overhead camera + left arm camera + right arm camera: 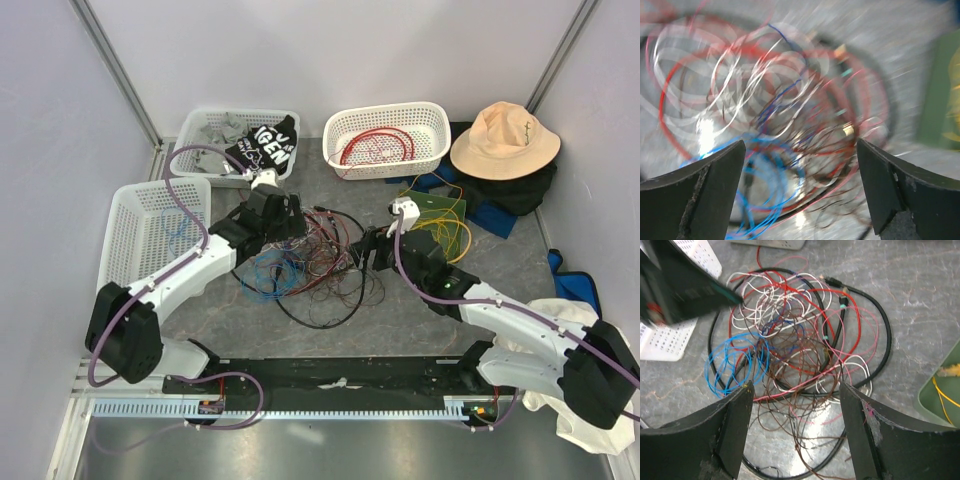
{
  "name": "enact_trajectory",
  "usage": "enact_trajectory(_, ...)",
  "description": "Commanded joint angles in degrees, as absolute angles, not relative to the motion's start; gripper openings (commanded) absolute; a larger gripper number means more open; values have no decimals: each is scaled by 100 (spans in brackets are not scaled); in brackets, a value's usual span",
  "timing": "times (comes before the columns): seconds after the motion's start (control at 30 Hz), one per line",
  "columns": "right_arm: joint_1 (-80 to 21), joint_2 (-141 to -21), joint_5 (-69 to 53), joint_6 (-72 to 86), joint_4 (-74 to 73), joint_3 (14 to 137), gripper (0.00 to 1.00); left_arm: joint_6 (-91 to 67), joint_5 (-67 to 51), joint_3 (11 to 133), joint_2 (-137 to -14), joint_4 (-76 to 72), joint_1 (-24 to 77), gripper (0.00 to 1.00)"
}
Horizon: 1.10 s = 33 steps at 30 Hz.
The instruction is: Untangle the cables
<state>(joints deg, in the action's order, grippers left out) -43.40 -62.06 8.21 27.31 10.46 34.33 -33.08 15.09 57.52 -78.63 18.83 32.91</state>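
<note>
I should move my left gripper across the heap and down onto the black plug. The plug is below my gripper, to its right in the top view, among fewer wires.
The cables (310, 265) lie in a loose tangled heap on the grey table between the two arms: black, red, white, pink, brown and blue wires. My left gripper (292, 225) hovers at the heap's left side. Its wrist view is blurred, and there the left gripper (801, 150) stands open over blue and red loops of the cables (780, 125), holding nothing. My right gripper (365, 250) sits at the heap's right side. In its wrist view the right gripper (796, 387) is open above the brown strands of the cables (795, 340), gripping nothing.
A white basket (345, 120) at the back holds a red coil (378, 145). A second basket (125, 250) stands left, and a third (200, 125) back left with a black cloth (265, 145). A green tray (452, 205) with yellow wires and a hat (503, 140) lie to the right.
</note>
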Motion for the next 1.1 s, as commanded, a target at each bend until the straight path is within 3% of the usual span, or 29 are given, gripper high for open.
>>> enact_trajectory(0.0,-4359,-6118,835,2786,1424,3674,77,-3726,1652,5748,-7910,1495,3270,100)
enact_trajectory(0.57,-4359,-4483,1353,2707,598,2936,77,-4658,2276,7769,-11363,975,3902,100)
enact_trajectory(0.73,-4359,-4394,1389,2716,589,2760,77,-4676,2636,8741,-12170,1458,4104,100)
enact_trajectory(0.87,-4359,-4395,1345,2725,598,2681,77,-4351,2856,9807,-12971,2668,4219,100)
enact_trajectory(1.07,-4359,-4114,1476,2654,580,2584,78,-4377,2909,9572,-13052,3146,4184,97)
